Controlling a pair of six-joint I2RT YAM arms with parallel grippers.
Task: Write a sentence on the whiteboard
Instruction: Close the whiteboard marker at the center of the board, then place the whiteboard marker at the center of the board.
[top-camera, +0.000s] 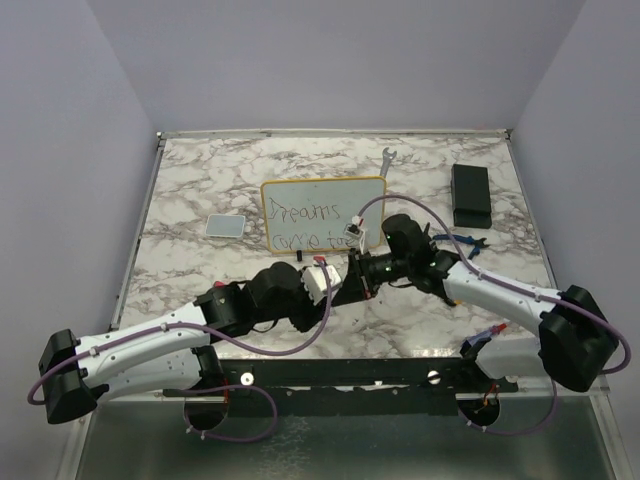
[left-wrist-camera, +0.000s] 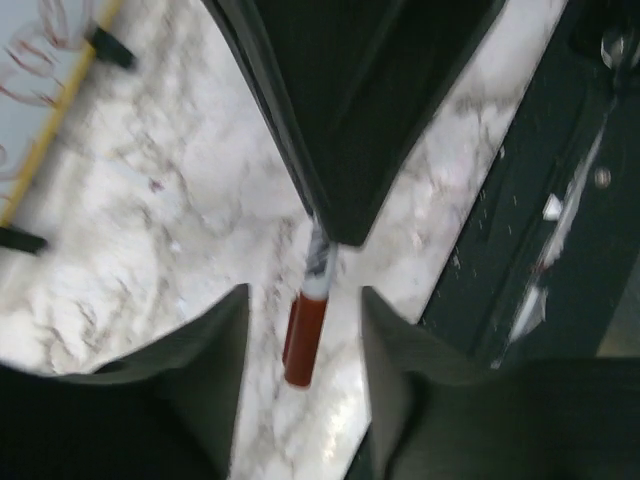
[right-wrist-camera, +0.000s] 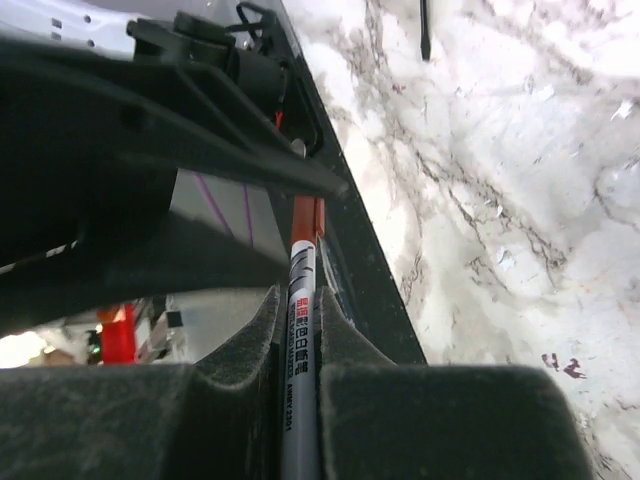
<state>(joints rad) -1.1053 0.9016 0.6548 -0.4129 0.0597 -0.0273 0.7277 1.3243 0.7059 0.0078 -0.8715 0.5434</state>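
Observation:
The robot's right gripper should move down toward the bare marble in front of the whiteboard and let go of the white body of the marker there, because that clear place is below its fingers.
The whiteboard (top-camera: 325, 213), yellow-framed, stands at the middle of the marble table with the sentence (top-camera: 305, 226) in two dark handwritten lines on it. Its yellow edge (left-wrist-camera: 60, 110) also shows in the left wrist view. Just in front of the board both grippers meet. My right gripper (right-wrist-camera: 300, 292) is shut on the white barrel of a marker (right-wrist-camera: 302, 320). The marker's red cap (left-wrist-camera: 305, 340) points toward my left gripper (left-wrist-camera: 305, 300), whose fingers stand apart on either side of the cap without touching it.
A small grey square pad (top-camera: 226, 226) lies left of the board. A black box (top-camera: 470, 194) sits at the back right, a wrench (top-camera: 387, 160) behind the board. A dark rail (top-camera: 400, 370) runs along the table's near edge.

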